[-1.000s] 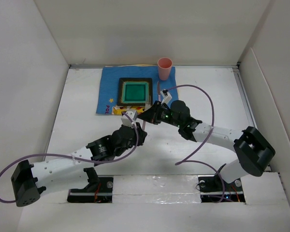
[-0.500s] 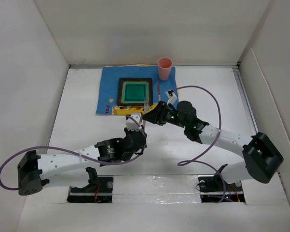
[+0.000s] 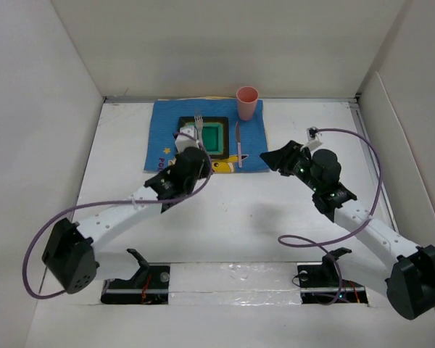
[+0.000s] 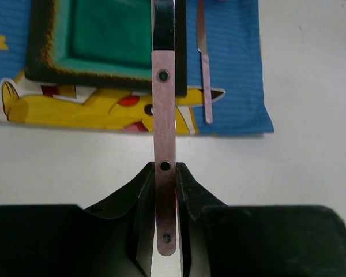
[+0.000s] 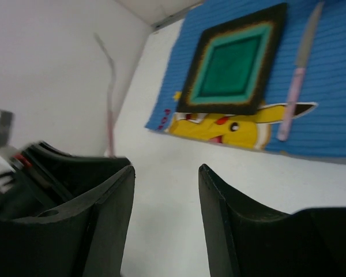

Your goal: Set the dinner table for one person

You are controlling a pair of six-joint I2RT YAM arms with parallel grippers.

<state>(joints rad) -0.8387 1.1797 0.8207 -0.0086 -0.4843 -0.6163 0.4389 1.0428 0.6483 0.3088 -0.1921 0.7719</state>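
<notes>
Next, my left gripper takes the fork (image 4: 164, 115) down and to the left in the top view and lets go of it on the empty mat beside the plate.
On the dinner table (image 3: 275, 210) lies a blue placemat (image 3: 159, 138) with a square green plate (image 3: 212, 136). A knife (image 3: 238, 141) rests on the mat right of the plate, and a pink cup (image 3: 247, 102) stands at the mat's far right corner. My left gripper (image 3: 194, 145) (image 4: 164, 170) is shut on the pink handle of a fork (image 4: 164, 115), which points out over the plate (image 4: 104, 40) with its tines (image 3: 199, 117) raised. My right gripper (image 3: 272, 158) (image 5: 166, 173) stands open and empty, right of the mat. It faces the plate (image 5: 236, 60) and knife (image 5: 297, 75).
White walls enclose the table on the left, back and right. A purple cable (image 3: 373, 181) loops from each arm over the table surface. The mat's yellow cartoon print (image 4: 98, 109) lies along its near edge.
The right gripper has opened and drawn back to the right, away from the left gripper. The left arm has swung forward, carrying the fork from the table's middle to over the plate.
</notes>
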